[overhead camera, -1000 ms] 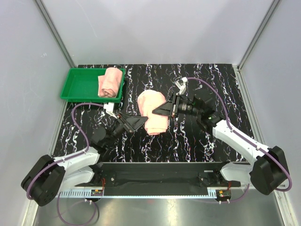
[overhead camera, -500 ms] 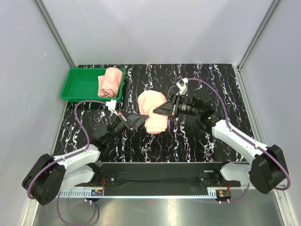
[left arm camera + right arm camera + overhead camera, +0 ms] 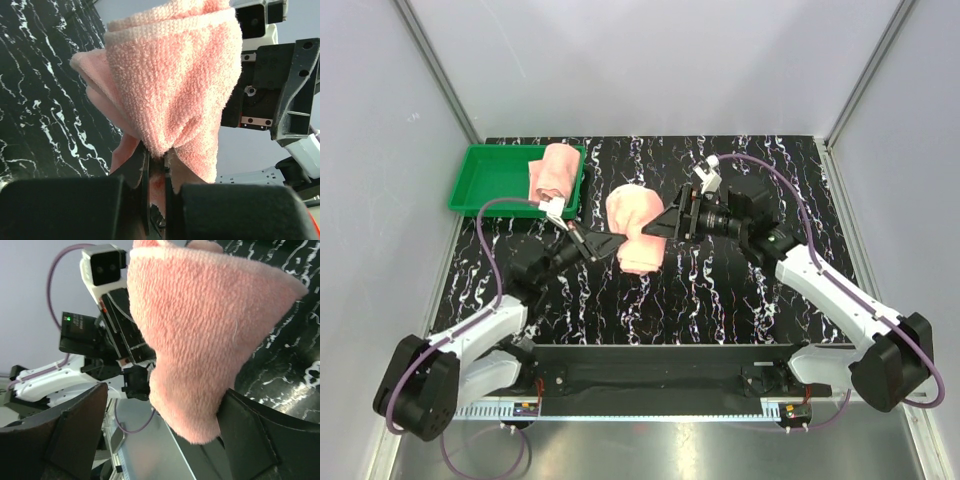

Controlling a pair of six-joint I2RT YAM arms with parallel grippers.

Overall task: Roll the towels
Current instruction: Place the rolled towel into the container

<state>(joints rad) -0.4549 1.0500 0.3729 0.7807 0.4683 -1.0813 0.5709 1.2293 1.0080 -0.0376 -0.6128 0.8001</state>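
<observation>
I will next carry the salmon-pink towel outward and to the left in the top view with my left gripper. Then I will move it down where the green tray has room beside the tray's rolled towel.
A rolled salmon-pink towel (image 3: 632, 226) sits mid-table between my two grippers. My left gripper (image 3: 611, 243) is shut on a fold at its left end; in the left wrist view the jaws (image 3: 156, 159) pinch the terry cloth of the towel (image 3: 170, 85). My right gripper (image 3: 662, 221) stands open at the towel's right end. In the right wrist view the towel (image 3: 200, 330) hangs between the spread fingers (image 3: 75, 432) and leans on the right one. A second rolled towel (image 3: 555, 174) lies in the green tray (image 3: 485, 185).
The green tray stands at the back left of the black marbled table (image 3: 750, 290). Grey walls close in the table at the back and both sides. The arms' base rail (image 3: 650, 365) runs along the near edge.
My left gripper has shut on the towel's left end and my right gripper has opened. The towel has shifted a little left and toward the back with the left gripper.
</observation>
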